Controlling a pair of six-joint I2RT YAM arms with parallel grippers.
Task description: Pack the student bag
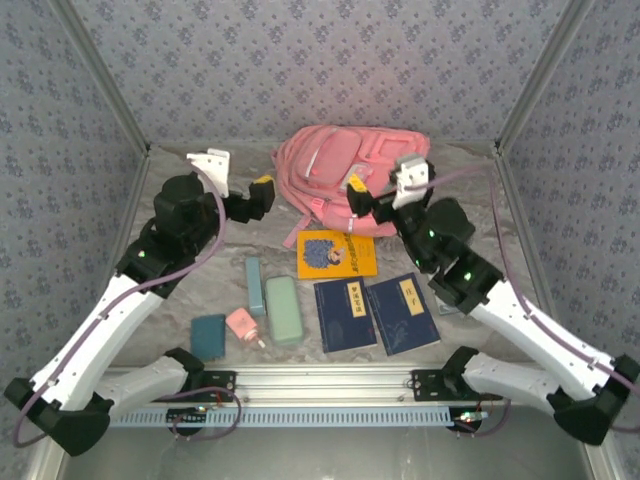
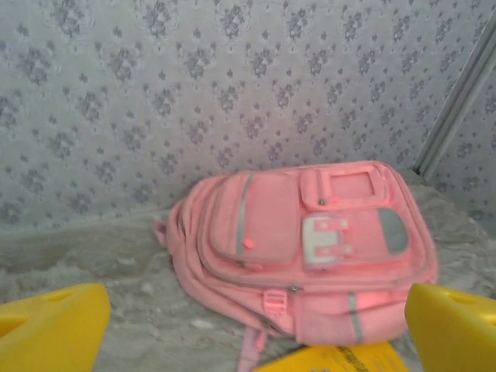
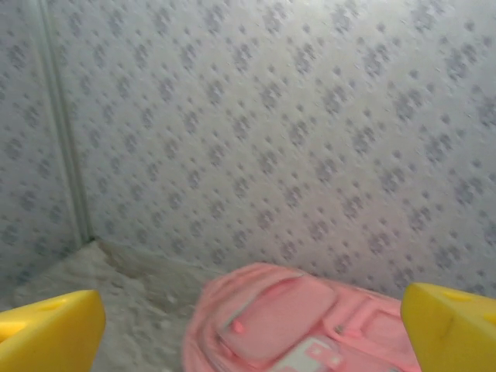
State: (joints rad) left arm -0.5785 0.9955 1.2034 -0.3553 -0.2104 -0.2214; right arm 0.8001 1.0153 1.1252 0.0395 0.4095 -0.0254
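Note:
My right gripper will next turn and go down and outward, with its open fingers on both sides of the bag's grey edge strip [image 1: 316,160], because that strip is below and outward of it.
The student bag [image 1: 340,165] is a large pink backpack lying flat at the back of the table, front pockets up. My left gripper [image 1: 262,196] hovers just left of it, open and empty. My right gripper [image 1: 358,196] hangs over the bag's near right edge, also open and empty. In the left wrist view the student bag [image 2: 302,240] lies ahead between the wide-apart yellow fingertips [image 2: 50,329] of the left gripper [image 2: 252,337]. In the right wrist view the student bag [image 3: 310,325] sits low between the spread yellow fingertips [image 3: 449,329] of the right gripper [image 3: 248,333].
A yellow book [image 1: 337,253] lies just in front of the bag, and two dark blue books [image 1: 345,313] [image 1: 402,312] lie nearer. To the left are a green pencil case [image 1: 283,308], a slim teal case [image 1: 255,285], a small pink item [image 1: 243,324] and a teal box [image 1: 208,335]. Patterned walls enclose the table.

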